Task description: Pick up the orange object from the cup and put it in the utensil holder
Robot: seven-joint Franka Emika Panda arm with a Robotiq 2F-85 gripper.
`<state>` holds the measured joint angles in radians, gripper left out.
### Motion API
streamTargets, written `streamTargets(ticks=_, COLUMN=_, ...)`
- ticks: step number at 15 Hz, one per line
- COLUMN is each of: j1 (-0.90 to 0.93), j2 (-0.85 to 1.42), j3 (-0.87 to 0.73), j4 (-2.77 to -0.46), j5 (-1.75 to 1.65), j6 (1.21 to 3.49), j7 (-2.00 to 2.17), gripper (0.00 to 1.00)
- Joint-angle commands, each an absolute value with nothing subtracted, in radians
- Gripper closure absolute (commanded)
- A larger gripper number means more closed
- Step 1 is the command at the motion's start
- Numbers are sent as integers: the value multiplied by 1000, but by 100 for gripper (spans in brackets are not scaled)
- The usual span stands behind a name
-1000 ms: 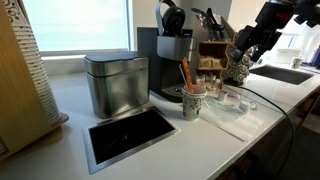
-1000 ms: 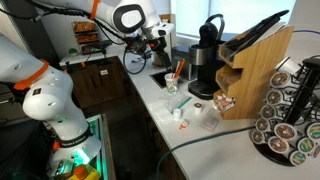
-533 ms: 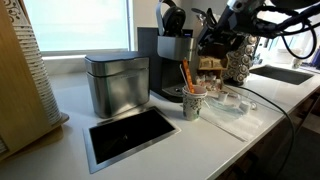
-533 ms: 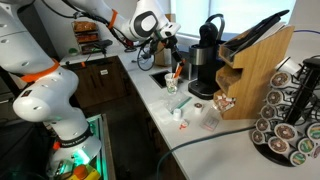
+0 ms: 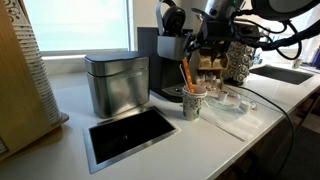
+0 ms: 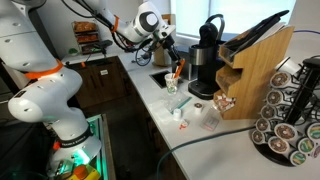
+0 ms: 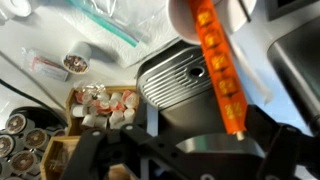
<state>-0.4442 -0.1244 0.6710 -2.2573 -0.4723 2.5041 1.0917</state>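
Note:
I should move my gripper to the right in the wrist view and down around the orange object's top end [image 5: 185,65] [image 7: 234,115], because that end stands below, off-center to that side.
The orange object [image 5: 185,74] stands tilted in the cup [image 5: 192,104] in front of the coffee machine [image 5: 166,62]. Both also show in an exterior view, the orange object [image 6: 178,70] in the cup [image 6: 172,86]. My gripper [image 5: 204,42] hangs open just above the stick's top end, touching nothing. In the wrist view the orange object [image 7: 219,68] runs from the cup down to between the open fingers of my gripper [image 7: 196,140]. The brown utensil holder [image 5: 214,60] is in plain view in the second exterior view, clear of my gripper.
A metal canister [image 5: 117,83] and a black recessed tray [image 5: 130,136] lie to one side of the cup. A speckled cylinder [image 5: 238,64], a clear plastic bag and a sink [image 5: 285,72] lie to the other. A wooden organizer [image 6: 262,70] and a pod carousel [image 6: 290,112] stand close by.
My arm has swung from over the speckled cylinder toward the coffee machine and now hangs over the cup and the orange object. The cup and stick have not moved.

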Motion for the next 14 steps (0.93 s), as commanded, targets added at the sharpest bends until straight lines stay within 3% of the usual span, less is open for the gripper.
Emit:
streamTargets(ticks=1, j1=-239, j2=-90, j3=496, j4=-2245, j5=-496, j6=2475, j7=1106, gripper=0)
streamTargets(ticks=14, j1=96, j2=88, j3=251, j4=-2103, j5=-972, j6=2318, j7=1494, gripper=0)
